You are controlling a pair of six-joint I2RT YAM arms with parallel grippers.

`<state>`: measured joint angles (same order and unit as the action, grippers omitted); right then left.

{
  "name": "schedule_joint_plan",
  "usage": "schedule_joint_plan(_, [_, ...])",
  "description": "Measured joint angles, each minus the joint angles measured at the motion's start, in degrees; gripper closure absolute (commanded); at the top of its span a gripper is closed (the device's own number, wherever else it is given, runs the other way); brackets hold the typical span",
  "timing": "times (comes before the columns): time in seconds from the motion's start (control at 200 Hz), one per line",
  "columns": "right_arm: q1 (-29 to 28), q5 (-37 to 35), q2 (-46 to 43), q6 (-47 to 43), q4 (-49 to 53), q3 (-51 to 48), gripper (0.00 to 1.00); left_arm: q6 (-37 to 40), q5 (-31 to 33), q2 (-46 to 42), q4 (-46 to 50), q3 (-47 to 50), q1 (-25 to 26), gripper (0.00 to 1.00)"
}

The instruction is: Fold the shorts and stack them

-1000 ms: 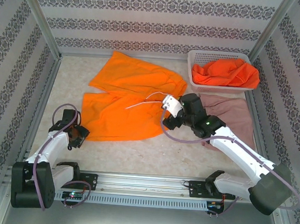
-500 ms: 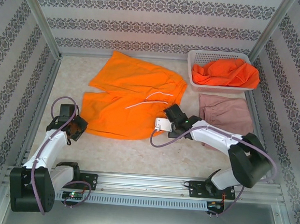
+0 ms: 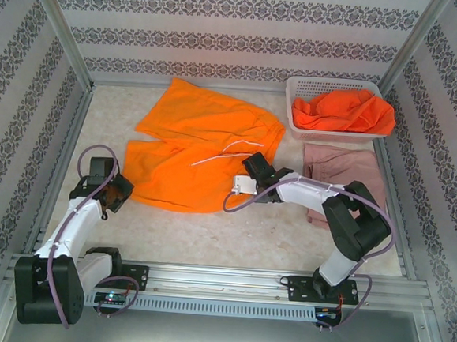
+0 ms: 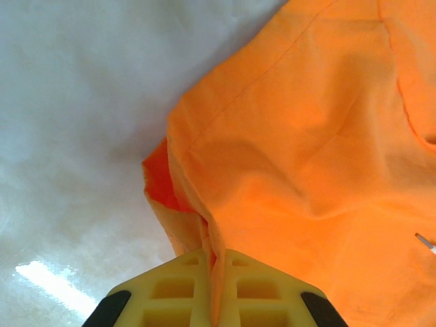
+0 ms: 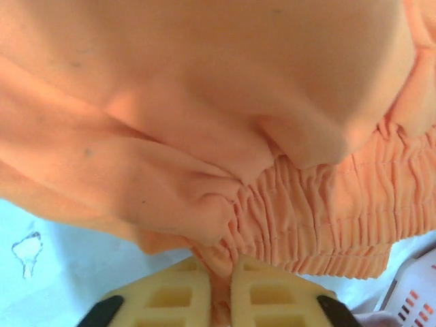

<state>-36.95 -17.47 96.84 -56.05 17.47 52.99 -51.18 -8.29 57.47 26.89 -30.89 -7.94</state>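
My right gripper raises the waistband's near end next, then brings it back toward my base and releases, since the shorts lie unfolded.
Bright orange shorts [image 3: 202, 149] lie spread across the middle of the table, with a white drawstring on top. My left gripper [image 3: 119, 192] is at their lower left corner. In the left wrist view it [image 4: 216, 272] is shut on a pinch of the orange hem [image 4: 204, 225]. My right gripper [image 3: 245, 175] is at the shorts' right edge. In the right wrist view it [image 5: 221, 286] is shut on the gathered elastic waistband [image 5: 320, 218]. Dusty pink shorts [image 3: 347, 174] lie folded at the right. More orange shorts [image 3: 344, 110] are heaped in the basket.
A white lattice basket [image 3: 298, 88] stands at the back right, and its corner [image 5: 415, 293] shows in the right wrist view. Patterned walls and metal posts enclose the table. Bare tabletop [image 3: 208, 233] lies in front of the shorts.
My right gripper has come down and left from over the shorts' right side to their right edge. The shorts' lower right part has drawn in. My left gripper has shifted slightly away from the base.
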Motion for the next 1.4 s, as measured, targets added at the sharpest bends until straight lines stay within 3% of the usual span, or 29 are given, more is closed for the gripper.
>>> schedule_joint_plan(0.14, [-1.5, 0.4, -2.8, 0.4, 1.3, 0.0, 1.00, 3.1, 0.7, -1.2, 4.0, -7.2, -2.3, 1.00])
schedule_joint_plan(0.28, [-5.7, 3.9, -12.7, 2.3, 3.9, 0.0, 1.00, 7.6, 2.5, -2.0, 10.0, -18.6, -5.9, 1.00])
schedule_joint_plan(0.465, [-10.6, 15.5, -23.8, 10.3, 12.7, 3.5, 1.00, 13.6, 5.4, -2.1, 17.6, -33.9, -9.8, 1.00])
schedule_joint_plan(0.779, [-9.7, 33.0, -24.7, 24.4, 26.5, 9.9, 1.00, 16.9, 4.2, 9.9, 21.9, -56.7, -10.0, 1.00])
schedule_joint_plan(1.004, [-2.1, 42.5, -22.1, 30.8, 26.9, 9.9, 1.00, 17.7, 2.6, 28.1, 22.6, -68.7, -4.6, 1.00])
schedule_joint_plan(1.319, [4.0, 46.5, -13.3, 35.9, 28.0, 8.8, 1.00, 18.6, 5.7, 48.3, 22.0, -77.5, 4.8, 1.00])
schedule_joint_plan(1.354, [4.7, 46.5, -12.3, 36.5, 28.1, 8.7, 1.00, 18.6, 5.8, 49.9, 21.8, -77.7, 5.1, 0.92])
schedule_joint_plan(1.399, [5.6, 46.5, -10.9, 37.2, 28.2, 8.5, 0.91, 18.7, 5.9, 51.8, 21.7, -77.9, 5.4, 0.76])
